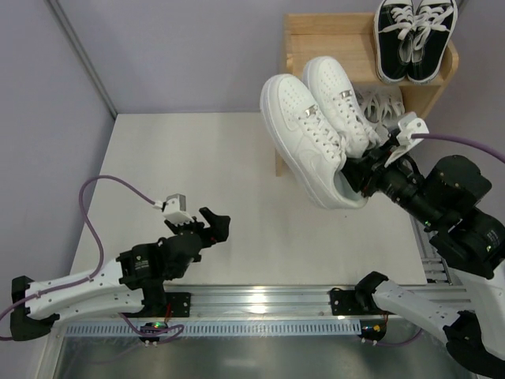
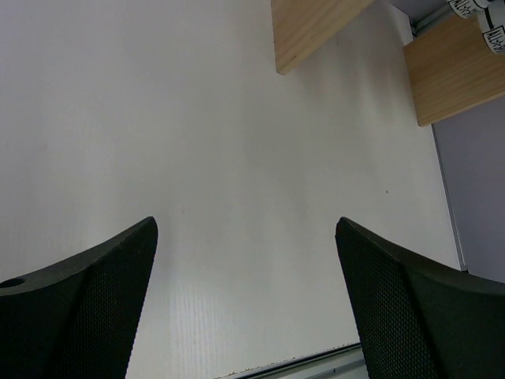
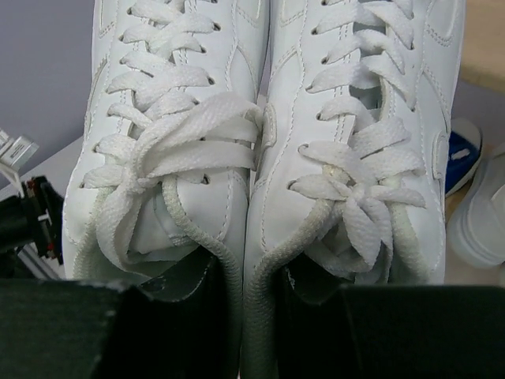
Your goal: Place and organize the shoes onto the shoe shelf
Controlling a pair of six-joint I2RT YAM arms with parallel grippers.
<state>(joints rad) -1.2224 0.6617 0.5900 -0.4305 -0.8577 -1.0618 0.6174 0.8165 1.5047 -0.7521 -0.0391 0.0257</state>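
My right gripper should next move the white pair outward to the bare boards of the shoe shelf's top level and let go of it there, because there is still room beside the black sneakers.
My right gripper (image 1: 364,170) is shut on the pair of plain white leather low-tops (image 1: 316,134), one finger inside each shoe, pinching the two inner collars together (image 3: 256,316). The pair hangs in the air, toes pointing up and away, in front of the wooden shoe shelf (image 1: 316,35). Black canvas sneakers (image 1: 414,35) sit on the right of the shelf's top tier. Smaller white lace-ups (image 1: 383,103) show on the lower tier. A blue shoe (image 3: 461,154) peeks past the held pair. My left gripper (image 1: 217,225) is open and empty, low over the white table (image 2: 245,229).
The shelf's two wooden side panels (image 2: 308,28) stand on the table (image 1: 197,181) at the far right. A metal rail (image 1: 260,300) runs along the near edge. A grey-purple wall closes the back and left.
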